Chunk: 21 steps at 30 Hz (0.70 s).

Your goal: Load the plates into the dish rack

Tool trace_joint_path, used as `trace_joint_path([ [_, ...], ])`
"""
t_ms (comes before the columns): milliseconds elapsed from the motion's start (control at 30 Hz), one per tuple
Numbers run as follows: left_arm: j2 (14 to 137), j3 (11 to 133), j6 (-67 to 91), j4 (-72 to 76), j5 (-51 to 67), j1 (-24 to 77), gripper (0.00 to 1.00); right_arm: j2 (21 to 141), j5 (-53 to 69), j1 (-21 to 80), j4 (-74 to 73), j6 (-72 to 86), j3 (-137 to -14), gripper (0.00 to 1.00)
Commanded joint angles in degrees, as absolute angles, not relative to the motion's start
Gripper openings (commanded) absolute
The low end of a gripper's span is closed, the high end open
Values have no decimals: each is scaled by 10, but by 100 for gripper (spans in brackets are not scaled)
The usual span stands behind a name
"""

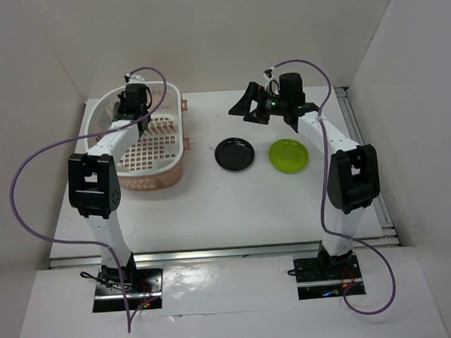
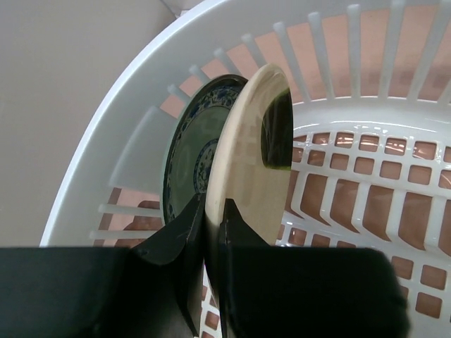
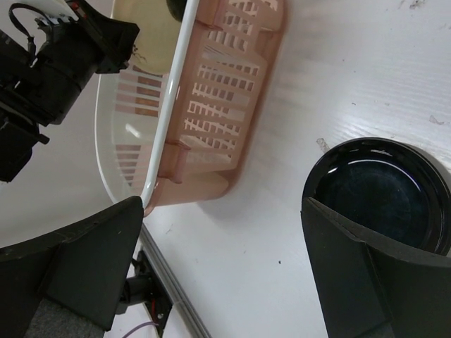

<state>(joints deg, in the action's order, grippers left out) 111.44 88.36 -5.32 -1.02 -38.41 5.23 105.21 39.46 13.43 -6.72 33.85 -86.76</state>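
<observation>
Next, my left gripper lowers slightly beside the blue-patterned plate and releases the cream plate's rim. The cream plate (image 2: 254, 162) is already on edge over the rack's slotted bottom.
The white dish rack (image 1: 171, 134) on its pinkish-tan tray stands at the back left; it also shows in the left wrist view (image 2: 366, 91) and the right wrist view (image 3: 211, 105). My left gripper (image 2: 213, 218) is inside it, shut on the rim of the cream plate (image 2: 254, 162), held upright on edge. The blue-patterned plate (image 2: 190, 155) stands upright just behind it. The glossy black plate (image 1: 234, 153) and the lime green plate (image 1: 288, 156) lie flat on the table. My right gripper (image 1: 251, 108) is open and empty above the table behind the black plate (image 3: 384, 193).
White walls enclose the table on the left, back and right. A metal rail (image 1: 222, 251) runs along the near edge by the arm bases. Purple cables loop off both arms.
</observation>
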Motion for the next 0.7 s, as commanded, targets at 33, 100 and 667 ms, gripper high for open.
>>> trace_joint_path([
  [33, 1125, 915, -31, -12, -378, 47, 0, 1063, 413, 140, -40, 347, -882, 100],
  [100, 1131, 915, -31, -12, -373, 47, 0, 1069, 413, 140, -40, 347, -887, 100],
  [667, 1158, 949, -20, -36, -349, 47, 35, 1085, 429, 140, -34, 352, -904, 100],
])
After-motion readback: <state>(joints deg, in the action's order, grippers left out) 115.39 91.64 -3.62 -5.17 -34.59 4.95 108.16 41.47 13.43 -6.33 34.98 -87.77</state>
